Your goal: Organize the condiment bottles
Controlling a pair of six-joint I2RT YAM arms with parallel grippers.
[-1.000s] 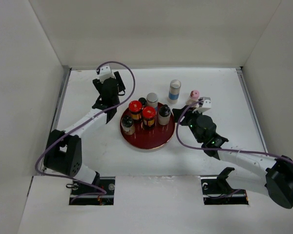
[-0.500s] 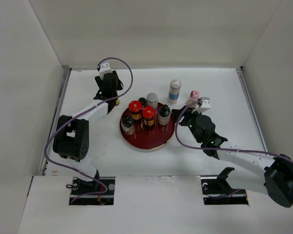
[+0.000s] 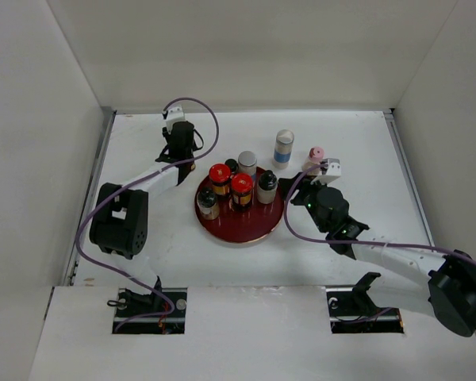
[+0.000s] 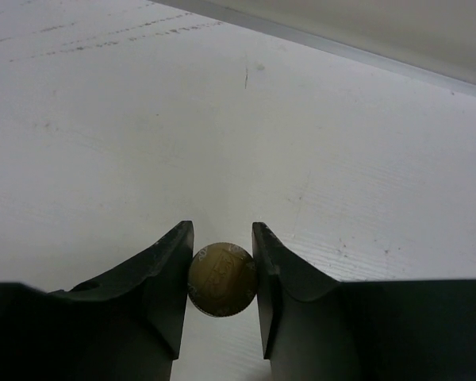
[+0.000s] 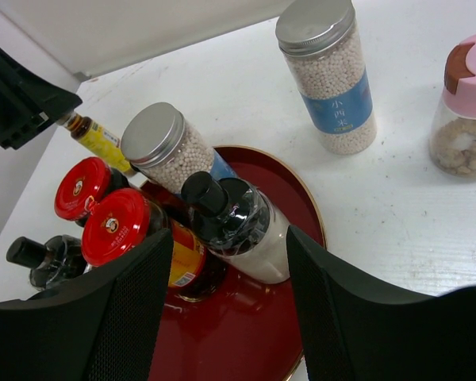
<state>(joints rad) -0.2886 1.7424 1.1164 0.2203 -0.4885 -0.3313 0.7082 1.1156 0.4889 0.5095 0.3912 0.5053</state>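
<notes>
My left gripper lifts back over the plate next, then lowers and releases the yellowish bottle beside the near dark bottle, where the plate is bare.
My left gripper is shut on a small yellowish bottle, whose gold cap shows between the fingers. It stands on the table left of the dark-red plate. On the plate stand two red-lidded jars, a black-capped dark bottle, a silver-lidded cylinder and a black-capped white-bodied bottle. My right gripper hangs open over the plate's right side, with the white-bodied bottle just ahead of its fingers. A white-and-blue cylinder and a pink-capped jar stand on the table behind the plate.
White walls close in the table on the left, back and right, and a metal strip runs along the left edge near my left gripper. The right arm stretches across the table's near right.
The left gripper's jaws have closed on the yellowish bottle, and the left arm has swung its elbow toward the back wall and slightly inward. The right gripper has hardly moved.
</notes>
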